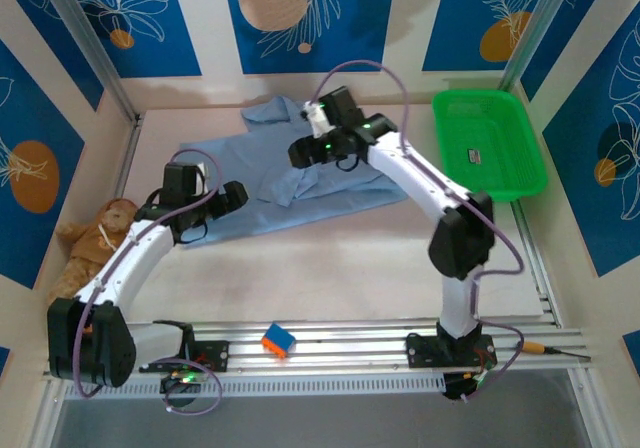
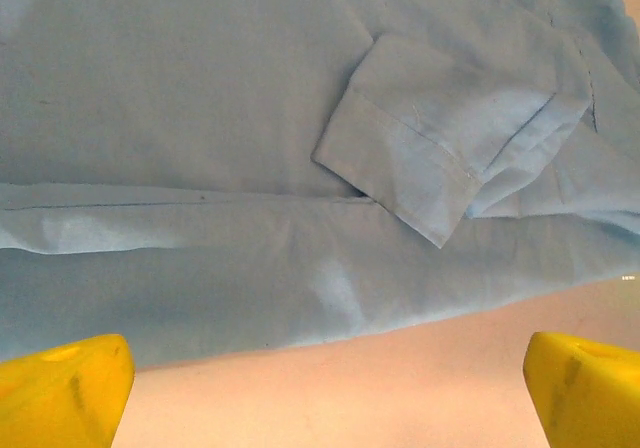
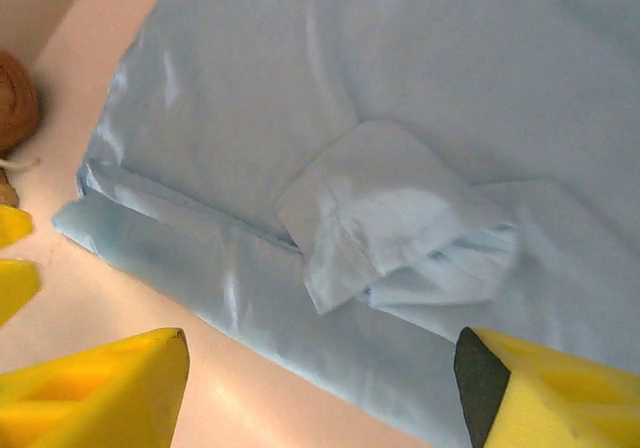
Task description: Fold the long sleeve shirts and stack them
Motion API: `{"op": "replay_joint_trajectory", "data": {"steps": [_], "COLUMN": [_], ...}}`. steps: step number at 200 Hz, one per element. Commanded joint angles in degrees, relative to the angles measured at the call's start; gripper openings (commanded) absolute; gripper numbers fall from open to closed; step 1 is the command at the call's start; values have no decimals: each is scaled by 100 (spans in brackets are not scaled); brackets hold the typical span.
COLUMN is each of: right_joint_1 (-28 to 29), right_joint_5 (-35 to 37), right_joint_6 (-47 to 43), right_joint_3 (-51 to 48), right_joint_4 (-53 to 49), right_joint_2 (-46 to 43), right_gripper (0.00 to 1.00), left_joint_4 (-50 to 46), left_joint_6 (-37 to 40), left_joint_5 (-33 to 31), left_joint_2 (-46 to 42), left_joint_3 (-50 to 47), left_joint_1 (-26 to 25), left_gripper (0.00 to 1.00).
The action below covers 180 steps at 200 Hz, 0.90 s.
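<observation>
The near corner of the cuff sticks out free over the shirt's hem, so my left gripper will next move across the shirt (image 1: 290, 183) and down onto that corner.
A light blue long sleeve shirt (image 1: 290, 183) lies spread flat at the back middle of the table, collar toward the right. One sleeve is folded across the body, its cuff (image 2: 410, 158) (image 3: 380, 218) lying on top. My left gripper (image 1: 238, 196) hovers over the shirt's near left hem. In the left wrist view this gripper (image 2: 325, 393) is open, with bare table between its yellow fingertips (image 2: 60, 388). My right gripper (image 1: 300, 153) hangs above the middle of the shirt. In the right wrist view it (image 3: 325, 388) is open and holds nothing, just above the hem of the shirt (image 3: 250, 88).
A green plastic basket (image 1: 490, 143) stands at the back right. A brown teddy bear (image 1: 95, 238) lies against the left wall, also in sight as the teddy bear (image 3: 15, 98). An orange and blue block (image 1: 279, 340) rests on the near rail. Bare table lies in front of the shirt.
</observation>
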Motion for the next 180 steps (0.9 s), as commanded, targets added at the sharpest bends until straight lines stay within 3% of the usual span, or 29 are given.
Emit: {"op": "replay_joint_trajectory", "data": {"steps": [1,27,52,93,137,180], "right_joint_1": [-379,-841,-1047,-1134,-1160,-1195], "right_joint_5": [395,445,524,673,754,727], "right_joint_6": [462,865,1022,869,728,779], "right_joint_3": [-341,-599,-793,-22,995,931], "right_joint_4": [-100,-414,-223,-297,-627,-515], "right_joint_2": [-327,-106,246,1225,2234,2513], "right_gripper": [73,71,70,67,63,61], "left_joint_4": [0,-454,-1092,-229,733,1402], "left_joint_6": [332,1060,1181,-346,-1729,-2510], "left_joint_5": [407,263,99,677,851,871], "left_joint_2": [429,1206,2142,2699,3078,3406], "left_joint_3": [356,1193,2150,1905,1538,1509], "left_joint_1": [-95,-579,-957,-1142,-1321,-1385], "left_gripper": [99,96,85,77,79,80]}}
